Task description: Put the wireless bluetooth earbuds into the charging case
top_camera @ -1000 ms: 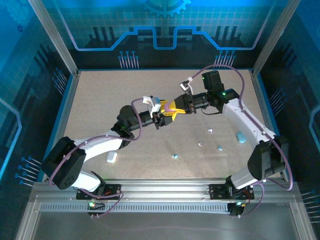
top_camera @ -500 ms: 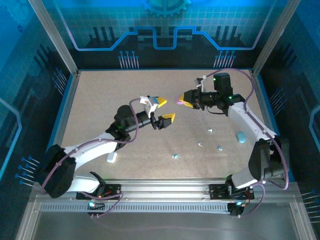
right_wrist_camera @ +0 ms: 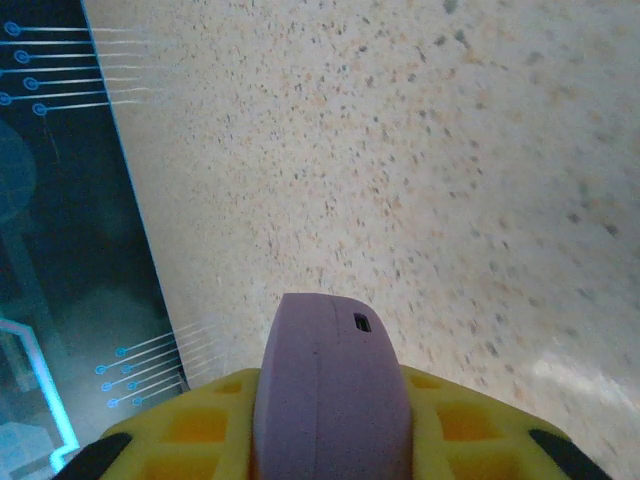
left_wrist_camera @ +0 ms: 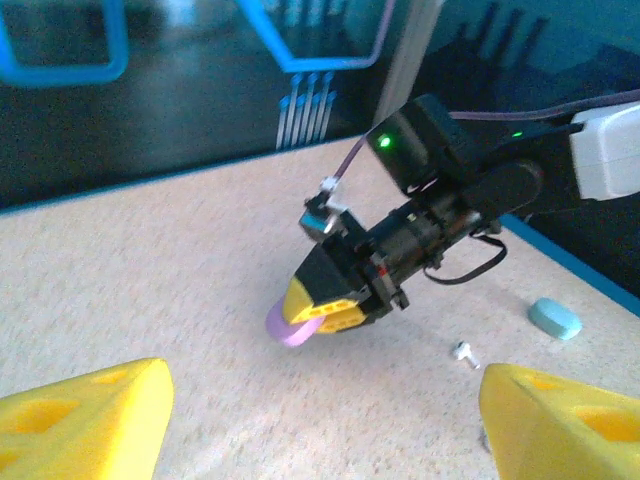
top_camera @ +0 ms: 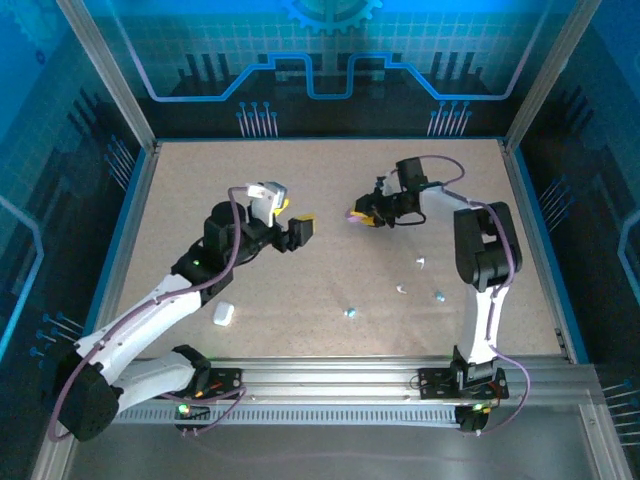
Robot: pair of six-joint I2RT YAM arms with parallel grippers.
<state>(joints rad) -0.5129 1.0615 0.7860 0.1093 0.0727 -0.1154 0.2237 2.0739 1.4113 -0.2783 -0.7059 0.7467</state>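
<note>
The purple case (top_camera: 353, 214) hangs shut between my right gripper's fingers above bare speckled tabletop. It goes down onto the open tabletop beneath the gripper next and is released there.
My right gripper (top_camera: 358, 213) is shut on a purple charging case (top_camera: 353, 214) and holds it above the table's middle. In the right wrist view the case (right_wrist_camera: 330, 390) sits edge-on between the yellow fingers (right_wrist_camera: 190, 430), lid seam closed and a small port showing. My left gripper (top_camera: 295, 228) stands open a short way to the left, with nothing in it. Its wrist view looks between its wide-apart fingers (left_wrist_camera: 85, 420) at the right gripper (left_wrist_camera: 325, 305) and the purple case (left_wrist_camera: 288, 326). Tiny earbuds lie on the table: white ones (top_camera: 420, 263) (top_camera: 402, 289) and light blue ones (top_camera: 438, 296) (top_camera: 350, 312).
A white case (top_camera: 223, 314) lies near the left arm at the front left. A light blue case (left_wrist_camera: 555, 318) lies on the table at the right, with a white earbud (left_wrist_camera: 463, 352) near it. Frame posts and high walls stand around the table.
The left gripper has opened, let go of the purple case and drawn back to the left. The right gripper has kept the case, and its arm has folded closer in at the right.
</note>
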